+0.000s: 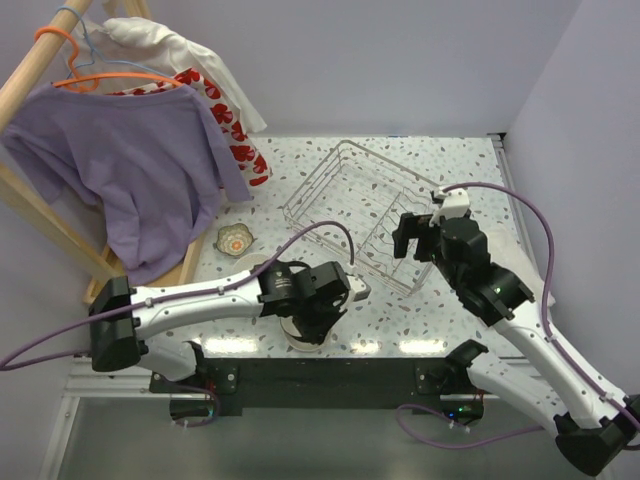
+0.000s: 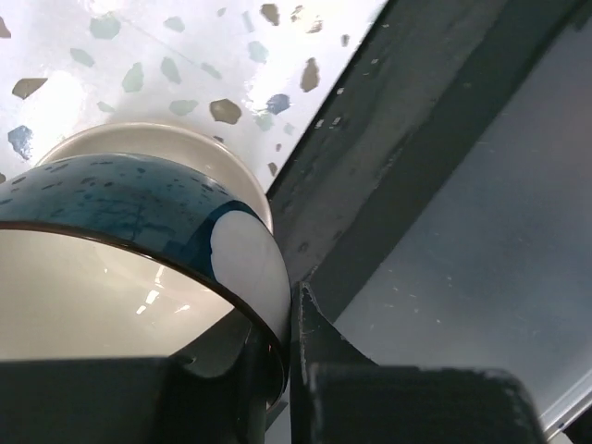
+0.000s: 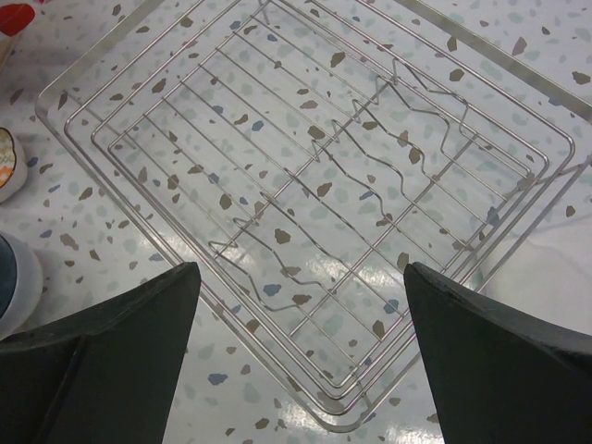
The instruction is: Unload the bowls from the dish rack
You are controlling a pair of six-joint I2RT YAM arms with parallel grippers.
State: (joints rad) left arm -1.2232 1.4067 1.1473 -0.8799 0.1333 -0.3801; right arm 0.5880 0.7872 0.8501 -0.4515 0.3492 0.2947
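The cream bowl is below my left gripper, so I will lower the gripper until the teal-and-white bowl settles into the cream bowl. Then I will let go of the teal-and-white bowl's rim.
The dish rack (image 1: pixel 365 215) is a silver wire basket at the table's middle, and no bowl shows in it. It fills the right wrist view (image 3: pixel 314 185). My right gripper (image 1: pixel 413 240) hovers open over the rack's near right corner, jaws wide apart (image 3: pixel 301 351). My left gripper (image 1: pixel 320 315) is near the table's front edge, shut on the rim of a teal-and-white bowl (image 2: pixel 139 208). That bowl sits in or just above a cream bowl (image 2: pixel 157 143); the stack (image 1: pixel 303 338) is mostly hidden under the arm. A small patterned bowl (image 1: pixel 234 240) stands left of the rack.
A wooden clothes rack with a purple shirt (image 1: pixel 130 160) and other garments stands at the back left. The table's dark front edge (image 2: pixel 388 139) runs right beside the stack. Bowl edges show at the left of the right wrist view (image 3: pixel 11 277).
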